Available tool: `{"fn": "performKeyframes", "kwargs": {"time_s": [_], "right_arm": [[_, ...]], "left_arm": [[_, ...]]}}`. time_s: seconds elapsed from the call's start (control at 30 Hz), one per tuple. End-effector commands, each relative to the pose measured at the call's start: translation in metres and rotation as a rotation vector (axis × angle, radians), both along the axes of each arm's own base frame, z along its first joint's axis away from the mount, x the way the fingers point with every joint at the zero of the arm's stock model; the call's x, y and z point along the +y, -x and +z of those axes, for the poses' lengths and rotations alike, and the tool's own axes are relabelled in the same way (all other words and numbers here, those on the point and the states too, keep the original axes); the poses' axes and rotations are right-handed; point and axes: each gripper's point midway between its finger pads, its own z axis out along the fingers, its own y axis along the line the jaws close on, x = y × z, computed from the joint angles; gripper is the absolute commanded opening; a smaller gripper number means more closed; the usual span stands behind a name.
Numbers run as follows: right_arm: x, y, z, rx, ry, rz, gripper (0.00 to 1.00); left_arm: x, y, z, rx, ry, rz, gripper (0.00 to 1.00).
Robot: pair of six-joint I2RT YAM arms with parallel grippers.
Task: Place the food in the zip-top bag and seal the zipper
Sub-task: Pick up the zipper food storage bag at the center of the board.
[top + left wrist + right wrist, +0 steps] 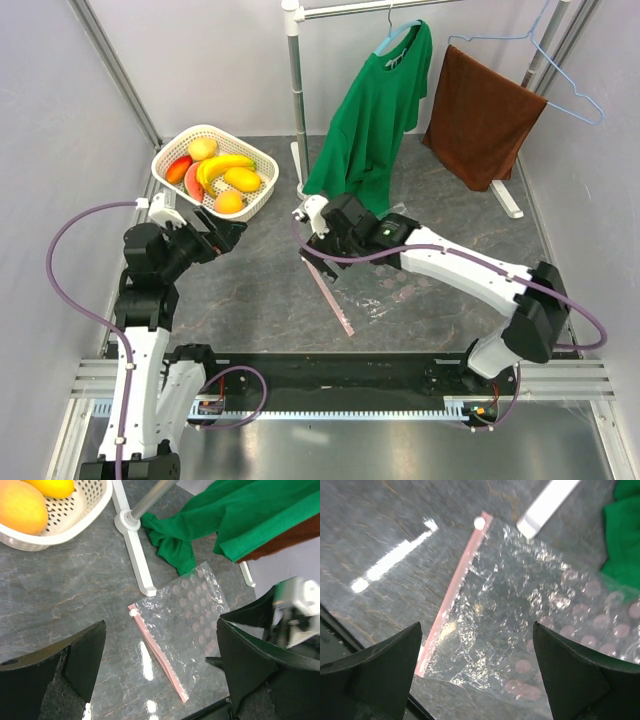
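My right gripper should go down next onto the pinkish zipper's middle (326, 294), below it and to its left in the wrist view, because the bag (385, 290) lies flat.
The food (222, 172), a banana bunch, yellow-orange fruits and a red piece, lies in a white lattice basket (176, 146) at the back left. Two of the fruits (20, 507) show in the left wrist view. The clear dotted zip-top bag (385, 290) lies flat on the table, empty, with its pink zipper (330, 292) along its left edge. My right gripper (316, 245) hovers open over the bag's zipper end (455, 595), above the plastic (530, 625). My left gripper (232, 234) is open and empty between basket and bag; it sees the bag (192, 615) and zipper (157, 652).
A white garment rack stands behind the bag, its foot (135, 555) close to the zipper's slider (133, 612). A green shirt (375, 110) and a brown towel (480, 115) hang from it. Grey walls close in both sides.
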Motion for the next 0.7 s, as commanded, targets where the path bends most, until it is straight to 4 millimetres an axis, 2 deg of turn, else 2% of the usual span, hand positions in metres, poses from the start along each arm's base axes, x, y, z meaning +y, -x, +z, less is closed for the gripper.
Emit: {"fn": "performKeyframes", "kwargs": {"time_s": [0.0,0.07,0.13,0.23,0.37,0.53,0.67], "right_arm": [[0.000,0.002,-0.029,0.018,0.082,-0.165,0.98],[0.000,0.007,-0.039,0.014,0.111,-0.186,0.97],[-0.007,0.002,-0.050,-0.015,0.161,-0.227,0.97],[-0.005,0.003,-0.064,-0.009,0.215,-0.241,0.91],[-0.004,0.009,-0.085,0.039,0.276,-0.261,0.88],[0.011,0.015,-0.096,0.043,0.291,-0.240,0.79],[0.018,0.017,-0.104,0.054,0.315,-0.233,0.77]], "left_arm": [[0.012,-0.011,0.017,-0.026,-0.002,0.069,0.97],[0.012,-0.012,0.012,0.001,0.017,0.079,0.97],[0.011,-0.014,0.007,0.023,0.022,0.071,0.96],[0.011,-0.015,0.002,0.043,0.023,0.067,0.96],[0.013,-0.018,-0.003,0.060,0.029,0.082,0.96],[0.011,-0.020,-0.010,0.080,0.048,0.081,0.95],[0.010,-0.020,-0.014,0.090,0.050,0.075,0.95]]}}
